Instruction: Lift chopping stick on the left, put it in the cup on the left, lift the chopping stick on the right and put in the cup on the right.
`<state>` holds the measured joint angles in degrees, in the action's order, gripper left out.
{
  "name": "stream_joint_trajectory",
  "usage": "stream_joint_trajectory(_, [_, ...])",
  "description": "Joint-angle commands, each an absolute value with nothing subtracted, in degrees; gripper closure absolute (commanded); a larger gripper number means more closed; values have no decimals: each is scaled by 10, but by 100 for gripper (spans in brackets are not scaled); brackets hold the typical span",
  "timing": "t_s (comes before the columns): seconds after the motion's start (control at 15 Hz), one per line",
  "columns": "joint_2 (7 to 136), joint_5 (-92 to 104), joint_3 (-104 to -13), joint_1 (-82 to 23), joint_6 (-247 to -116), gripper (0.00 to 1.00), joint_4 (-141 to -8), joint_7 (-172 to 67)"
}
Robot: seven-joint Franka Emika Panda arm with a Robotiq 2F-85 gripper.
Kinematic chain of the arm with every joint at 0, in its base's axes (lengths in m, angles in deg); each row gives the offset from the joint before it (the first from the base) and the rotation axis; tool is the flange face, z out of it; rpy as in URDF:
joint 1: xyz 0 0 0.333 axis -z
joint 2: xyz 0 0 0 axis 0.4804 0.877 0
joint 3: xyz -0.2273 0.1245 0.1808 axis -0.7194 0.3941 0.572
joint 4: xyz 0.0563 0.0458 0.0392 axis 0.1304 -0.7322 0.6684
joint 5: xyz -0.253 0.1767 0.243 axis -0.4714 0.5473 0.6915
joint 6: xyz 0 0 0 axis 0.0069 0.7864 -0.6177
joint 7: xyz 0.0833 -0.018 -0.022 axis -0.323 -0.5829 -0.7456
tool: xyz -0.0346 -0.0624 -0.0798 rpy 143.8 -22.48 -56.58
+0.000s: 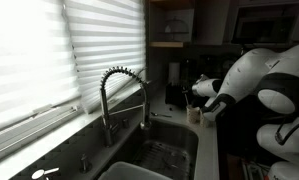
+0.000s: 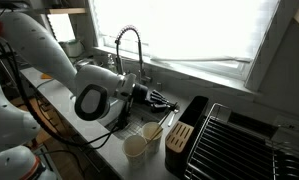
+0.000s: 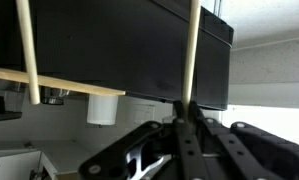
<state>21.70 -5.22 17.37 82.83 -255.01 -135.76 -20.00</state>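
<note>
The robot's gripper should go down a little next, toward the cup (image 1: 193, 112) beneath it, to bring the pale wooden chopstick down inside.
In the wrist view my gripper (image 3: 186, 108) is shut on a pale wooden chopstick (image 3: 193, 50) that stands straight up from the fingertips. A second chopstick (image 3: 28, 50) stands upright at the left of that view; its upper end is out of view. In an exterior view two pale cups (image 2: 136, 146) (image 2: 152, 130) stand on the counter in front of the sink, with my gripper (image 2: 157, 98) just above and behind them. In an exterior view my gripper (image 1: 202, 88) hovers over a cup (image 1: 194, 114).
A coiled spring faucet (image 2: 129, 45) (image 1: 114, 85) rises beside the sink (image 1: 164, 150). A dark block (image 2: 184, 135) and a wire dish rack (image 2: 239, 140) stand next to the cups. Dark cabinets (image 3: 109, 40) and window blinds (image 1: 39, 50) lie beyond.
</note>
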Motion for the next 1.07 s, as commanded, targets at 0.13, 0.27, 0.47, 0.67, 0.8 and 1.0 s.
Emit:
stream_joint_trajectory(0.13, [194, -37, 217, 866, -2569, 98, -1371, -198])
stream_joint_trajectory(0.27, [185, -35, 229, 879, -2574, 98, -1373, -198])
stream_joint_trajectory(0.47, [225, 118, 260, 864, -2569, 98, -1382, -341])
stream_joint_trajectory(0.67, [229, 179, 286, 868, -2570, 98, -1381, -381])
stream_joint_trajectory(0.8, [236, 198, 295, 867, -2569, 98, -1381, -393])
stream_joint_trajectory(1.0, [243, 211, 305, 868, -2571, 98, -1381, -402])
